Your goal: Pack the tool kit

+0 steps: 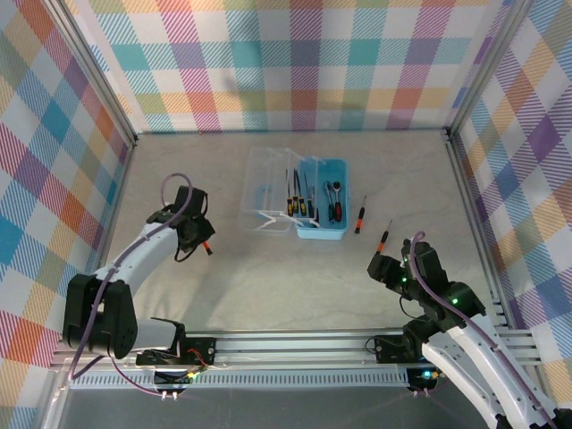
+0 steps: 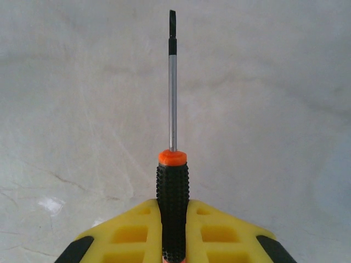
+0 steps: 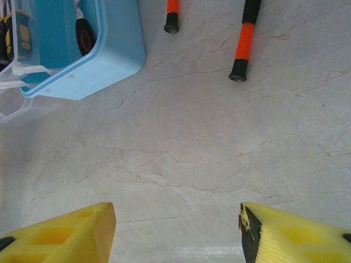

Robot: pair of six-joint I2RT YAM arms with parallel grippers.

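Observation:
My left gripper is next to move outward and over the clear lid and release beside the screwdriver row, which lies outward of it and already holds similar tools.
The light-blue tool kit case (image 1: 332, 231) lies open in the middle of the table, its clear lid (image 1: 266, 192) folded out to the left. Several screwdrivers and a ratchet lie inside it. My left gripper (image 1: 197, 234) hovers left of the case, shut on a black-orange screwdriver (image 2: 173, 186) whose steel shaft points away from the wrist. Two more black-orange screwdrivers (image 1: 360, 215) (image 1: 382, 238) lie on the table right of the case. My right gripper (image 1: 386, 268) stands open just below them, fingers (image 3: 93, 224) wide apart over bare table. The case corner (image 3: 112, 55) lies up-left of them.
Plaid walls and aluminium rails (image 1: 295, 344) enclose the marble-look table (image 1: 286, 286). Free surface lies between the two arms in front of the case and behind it toward the back wall.

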